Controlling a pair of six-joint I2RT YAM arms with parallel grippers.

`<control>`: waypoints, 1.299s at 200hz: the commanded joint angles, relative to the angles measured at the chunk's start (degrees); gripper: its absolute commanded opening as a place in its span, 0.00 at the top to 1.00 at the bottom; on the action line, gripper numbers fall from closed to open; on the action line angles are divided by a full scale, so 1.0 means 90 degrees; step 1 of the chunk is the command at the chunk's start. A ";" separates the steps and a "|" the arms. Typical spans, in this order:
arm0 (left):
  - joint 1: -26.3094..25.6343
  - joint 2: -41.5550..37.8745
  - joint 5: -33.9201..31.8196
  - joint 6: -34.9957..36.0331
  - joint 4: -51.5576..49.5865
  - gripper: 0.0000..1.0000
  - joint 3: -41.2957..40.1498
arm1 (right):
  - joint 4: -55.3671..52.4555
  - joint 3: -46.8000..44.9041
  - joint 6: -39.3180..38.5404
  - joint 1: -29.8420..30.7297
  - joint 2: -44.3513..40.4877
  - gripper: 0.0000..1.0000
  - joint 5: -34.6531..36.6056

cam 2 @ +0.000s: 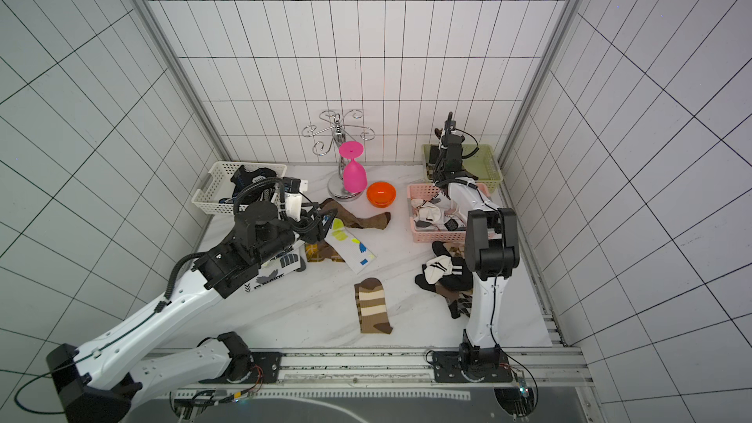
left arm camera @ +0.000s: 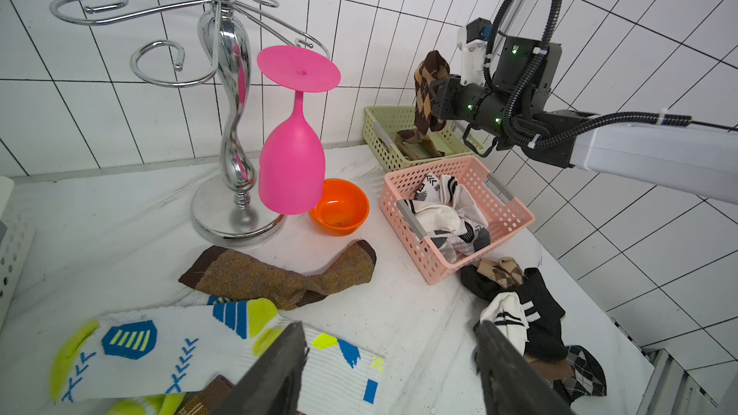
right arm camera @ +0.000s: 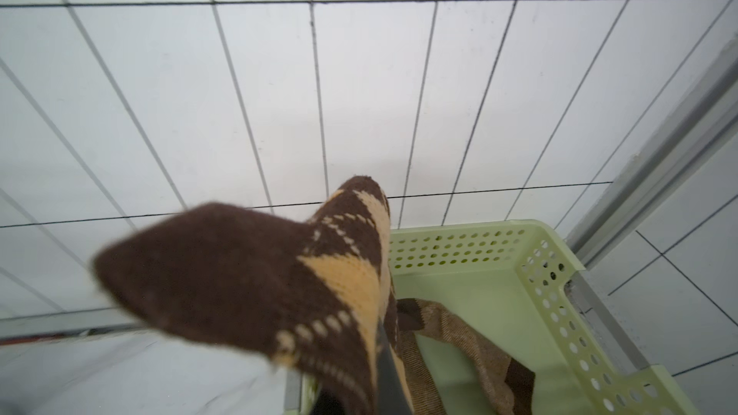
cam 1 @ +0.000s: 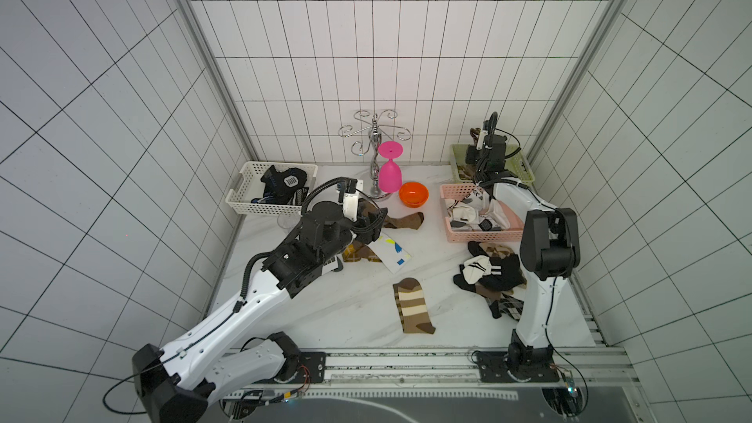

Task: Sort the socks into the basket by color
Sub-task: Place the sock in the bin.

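The green basket has another brown sock inside, so my right gripper will next move down and toward the green basket's side, over its open bottom, and release the argyle sock.
My right gripper [left arm camera: 437, 102] is shut on a brown argyle sock [right arm camera: 279, 281] that hangs above the green basket [right arm camera: 499, 257], which holds another brown sock [right arm camera: 459, 333]. My left gripper [left arm camera: 389, 337] stands open and empty, low over a white sock with yellow-blue prints [left arm camera: 159, 349] and close to a brown sock [left arm camera: 279, 277]. In both top views a brown striped sock [cam 1: 413, 305] lies alone near the front. A pile of black, white and brown socks [cam 1: 492, 274] sits by the right arm. The pink basket [cam 1: 484, 236] holds white socks. The white basket [cam 1: 244, 197] holds black ones.
A chrome glass rack [cam 1: 374, 136] with a pink goblet [cam 1: 390, 174] hanging upside down stands at the back middle, an orange bowl [cam 1: 413, 194] beside it. Tiled walls close in the back and both sides.
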 commanded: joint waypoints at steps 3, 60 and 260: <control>0.0085 0.0334 0.0169 -0.0102 0.0188 0.31 0.0130 | 0.0617 0.1142 -0.0634 -0.0346 0.0538 1.00 0.0785; 0.0299 0.1435 0.0672 -0.0023 0.0366 0.31 0.0751 | 0.0013 0.1832 -0.0193 -0.1171 0.1375 0.98 -0.0391; 0.0331 0.2338 0.1311 -0.0029 0.0563 0.31 0.1010 | -0.0474 0.2089 0.0789 -0.1503 0.1407 0.06 -0.2237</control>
